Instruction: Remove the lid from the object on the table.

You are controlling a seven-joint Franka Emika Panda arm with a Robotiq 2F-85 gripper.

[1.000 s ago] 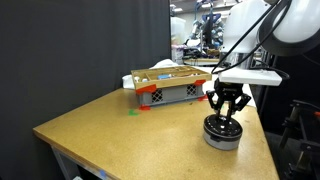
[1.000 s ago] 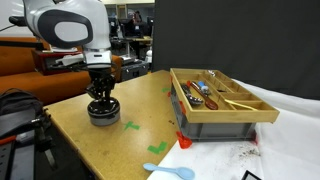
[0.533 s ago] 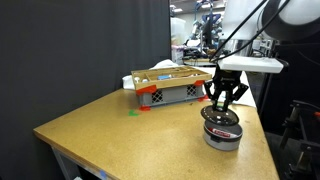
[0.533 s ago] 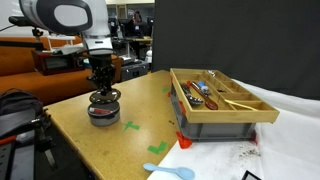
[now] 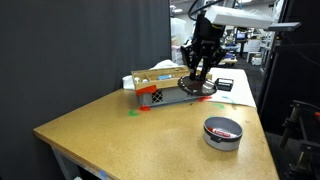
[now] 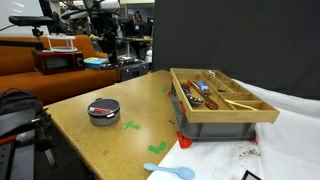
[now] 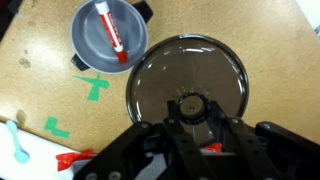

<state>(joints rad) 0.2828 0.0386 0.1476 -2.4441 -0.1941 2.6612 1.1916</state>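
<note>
The lid will go down level next, onto the clear tan tabletop below, beside the open grey container. My gripper will lower it there and release the lid's centre knob.
The small grey container stands open on the tan table [image 5: 120, 120] in both exterior views [image 5: 222, 132] [image 6: 103, 110]. The wrist view shows it from above [image 7: 110, 40] with a red pen-like thing [image 7: 112, 38] lying inside. My gripper [image 7: 190, 112] is shut on the centre knob of the round dark lid [image 7: 187, 75]. It holds the lid level, high above the table and well away from the container, as an exterior view shows [image 5: 197, 88]. The gripper [image 5: 201, 62] hangs near the crate in that view. It is at the top edge in an exterior view [image 6: 108, 25].
A grey-and-orange lattice crate [image 5: 165, 90] [image 6: 220, 105] with a wooden tray of tools stands on the table's far side. Green tape marks [image 7: 95, 88] [image 6: 132, 125] and a blue spoon [image 6: 168, 172] lie on the tabletop. A dark curtain [image 5: 80, 50] borders the table.
My gripper has risen from the container with the lid in it and moved away toward the crate. The container now stands open with its inside showing.
</note>
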